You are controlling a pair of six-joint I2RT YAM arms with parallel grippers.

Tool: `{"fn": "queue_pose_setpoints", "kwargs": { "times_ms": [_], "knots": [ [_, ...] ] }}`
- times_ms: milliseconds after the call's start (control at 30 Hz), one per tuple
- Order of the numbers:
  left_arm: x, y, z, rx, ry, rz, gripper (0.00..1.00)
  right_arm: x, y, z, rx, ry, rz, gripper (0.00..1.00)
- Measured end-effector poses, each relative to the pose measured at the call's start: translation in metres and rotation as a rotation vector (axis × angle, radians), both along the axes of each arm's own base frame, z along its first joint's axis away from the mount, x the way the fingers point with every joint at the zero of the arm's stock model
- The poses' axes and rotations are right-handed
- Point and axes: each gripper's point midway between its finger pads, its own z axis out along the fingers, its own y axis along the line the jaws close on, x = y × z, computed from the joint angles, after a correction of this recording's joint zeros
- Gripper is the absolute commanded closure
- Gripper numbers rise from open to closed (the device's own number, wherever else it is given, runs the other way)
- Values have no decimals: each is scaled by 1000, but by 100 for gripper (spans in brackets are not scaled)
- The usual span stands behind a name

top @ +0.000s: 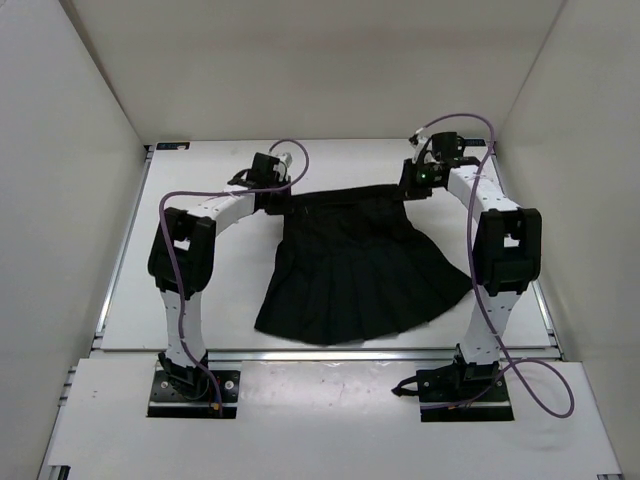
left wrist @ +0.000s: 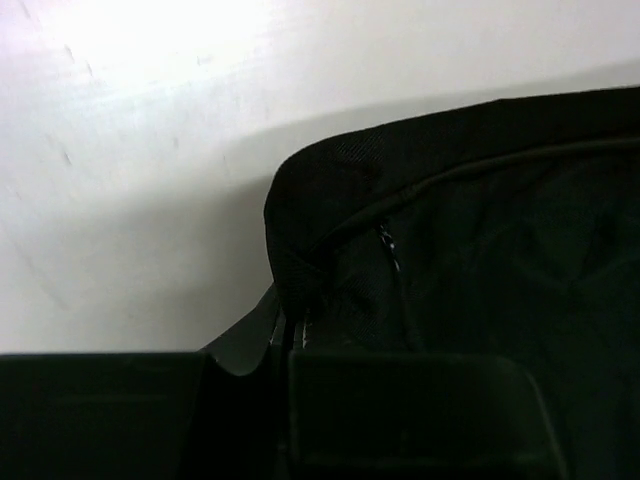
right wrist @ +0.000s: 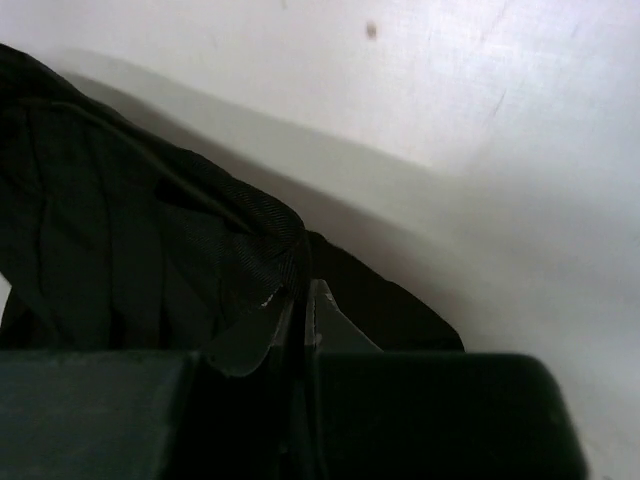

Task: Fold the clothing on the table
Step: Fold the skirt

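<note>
The clothing lies unfolded. I should next lift the waistband end high up with my left gripper, then bring it back and down onto the clothing's own lower part and release it.
The clothing (top: pixel 355 270), a black pleated skirt, lies spread on the white table (top: pixel 200 290), waistband at the far side and flared hem toward the arm bases. My left gripper (top: pixel 277 203) is shut on the left end of the waistband; in the left wrist view the clothing's corner (left wrist: pixel 320 200) rises out of the closed jaws of the left gripper (left wrist: pixel 292 325). My right gripper (top: pixel 412 190) is shut on the right end of the waistband; the right wrist view shows the clothing (right wrist: pixel 200 250) pinched between the closed tips of the right gripper (right wrist: pixel 303 300).
White walls enclose the table on the left, right and far sides. A metal rail (top: pixel 330 353) runs along the near edge in front of the arm bases. Purple cables (top: pixel 470 125) loop from both arms.
</note>
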Motion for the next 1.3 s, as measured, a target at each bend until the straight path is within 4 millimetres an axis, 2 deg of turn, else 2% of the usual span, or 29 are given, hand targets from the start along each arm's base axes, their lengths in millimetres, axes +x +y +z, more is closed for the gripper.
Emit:
{"fn": "queue_pose_setpoints", "kwargs": {
  "times_ms": [100,200,267,367,500,633,733,833,900,967,1033,1067,1133,1167,1233,1267,1300],
  "knots": [
    [-27,6,-22,20,69,-6,100,-18,3,-25,-13,68,10,100],
    [-46,13,-26,24,95,-6,100,-34,8,-36,-19,101,24,99],
    [-53,16,-21,19,92,-5,100,-45,11,-35,-21,106,32,100],
    [-49,17,-5,4,53,0,100,-52,17,-25,-22,82,47,100],
    [-41,17,9,-18,12,9,100,-47,18,-12,-18,38,52,100],
    [-29,15,9,-36,25,22,100,-29,11,-9,-13,36,44,100],
    [-3,11,12,-50,19,38,100,3,6,-2,-5,22,32,100],
    [30,10,25,-48,-24,63,100,45,3,23,6,-44,18,100],
    [56,7,55,-61,-94,73,100,69,0,55,20,-119,0,100],
    [75,5,97,-71,-180,77,100,84,-3,95,41,-208,-18,100],
    [89,3,157,-89,-316,76,100,86,-5,144,60,-317,-31,100],
    [88,3,187,-100,-385,72,100,80,-5,166,66,-360,-33,100],
    [69,4,240,-114,-502,57,100,58,-5,206,64,-448,-34,99],
    [52,5,263,-120,-569,48,100,41,-5,219,54,-483,-33,100],
    [6,7,289,-125,-654,27,100,2,3,234,48,-543,-15,100],
    [-16,7,295,-132,-691,16,100,-20,8,234,49,-576,2,100],
    [-39,7,294,-139,-712,1,100,-44,11,226,51,-580,15,100]
  ]
}}
